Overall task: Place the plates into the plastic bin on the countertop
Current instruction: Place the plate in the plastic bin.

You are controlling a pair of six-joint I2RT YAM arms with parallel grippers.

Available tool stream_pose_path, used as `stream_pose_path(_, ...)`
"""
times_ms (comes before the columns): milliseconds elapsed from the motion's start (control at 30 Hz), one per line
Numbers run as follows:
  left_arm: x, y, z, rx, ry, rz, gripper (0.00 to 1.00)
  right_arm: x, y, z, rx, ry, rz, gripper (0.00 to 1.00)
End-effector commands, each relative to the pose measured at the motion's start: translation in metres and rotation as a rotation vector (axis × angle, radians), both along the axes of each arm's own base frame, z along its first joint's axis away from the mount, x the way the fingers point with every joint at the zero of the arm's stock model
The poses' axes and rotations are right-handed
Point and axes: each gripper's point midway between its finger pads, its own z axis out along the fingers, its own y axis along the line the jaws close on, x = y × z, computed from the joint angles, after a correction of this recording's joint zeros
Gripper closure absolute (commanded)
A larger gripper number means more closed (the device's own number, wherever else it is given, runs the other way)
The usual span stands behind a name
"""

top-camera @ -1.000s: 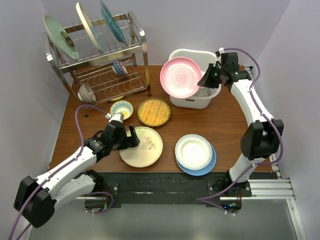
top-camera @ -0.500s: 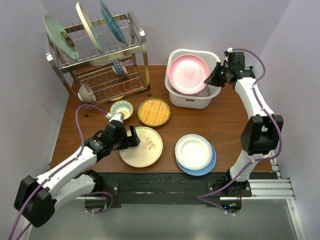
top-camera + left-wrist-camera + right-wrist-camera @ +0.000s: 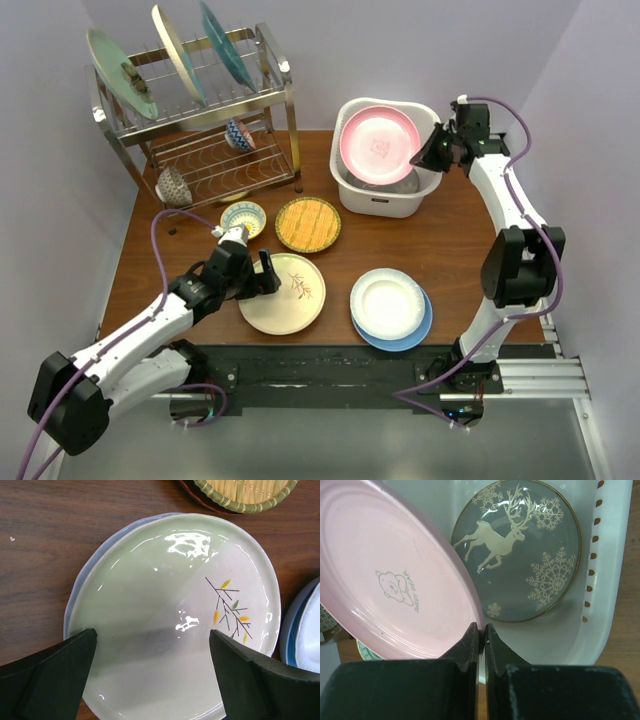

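Note:
The pink plate still hangs well above the grey plate (image 3: 403,184) (image 3: 520,555), so the right gripper should next go down over it into the plastic bin and let go of the pink plate's rim there.
My right gripper (image 3: 432,152) (image 3: 481,628) is shut on the rim of a pink plate (image 3: 378,145) (image 3: 395,580). The plate hangs tilted over the white plastic bin (image 3: 390,208) (image 3: 610,580). A grey plate with a white reindeer (image 3: 530,550) lies flat on the bin's floor. My left gripper (image 3: 262,275) (image 3: 152,635) stands open just above a cream plate with a twig pattern (image 3: 282,293) (image 3: 175,615), one finger on each side of its near part. A pale blue rim shows under that plate's left edge.
A yellow woven-look plate (image 3: 308,223) lies mid-table, with a small patterned bowl (image 3: 243,217) to its left. A white plate (image 3: 388,300) sits on a blue one (image 3: 415,335) at the front right. The steel wire rack (image 3: 200,150) at the back left holds three upright plates and bowls.
My right gripper has carried the pink plate to the right and slightly back, from over the bin's left rim to over its inside. The left arm has not moved.

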Motion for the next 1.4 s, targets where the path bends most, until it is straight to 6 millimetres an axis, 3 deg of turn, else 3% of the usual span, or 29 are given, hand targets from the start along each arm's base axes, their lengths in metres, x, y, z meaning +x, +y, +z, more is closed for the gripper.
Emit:
stream_pose_path(0, -0.001, 0.002, -0.003, 0.005, -0.003, -0.011, 0.0, 0.023, -0.007, 0.019, 0.002, -0.079, -0.042, 1.0)
stream_pose_path(400, -0.003, 0.003, -0.005, 0.01, 0.005, -0.015, 0.0, 0.04, -0.019, 0.001, -0.047, -0.048, -0.083, 1.0)
stream_pose_path(867, -0.002, 0.003, -0.003, 0.02, 0.004, -0.021, 0.0, 0.048, -0.031, -0.02, -0.109, -0.023, -0.122, 1.0)
stream_pose_path(1367, -0.001, 0.002, -0.001, 0.024, -0.001, -0.032, 0.0, 0.061, -0.02, -0.044, -0.13, 0.024, -0.103, 0.98)
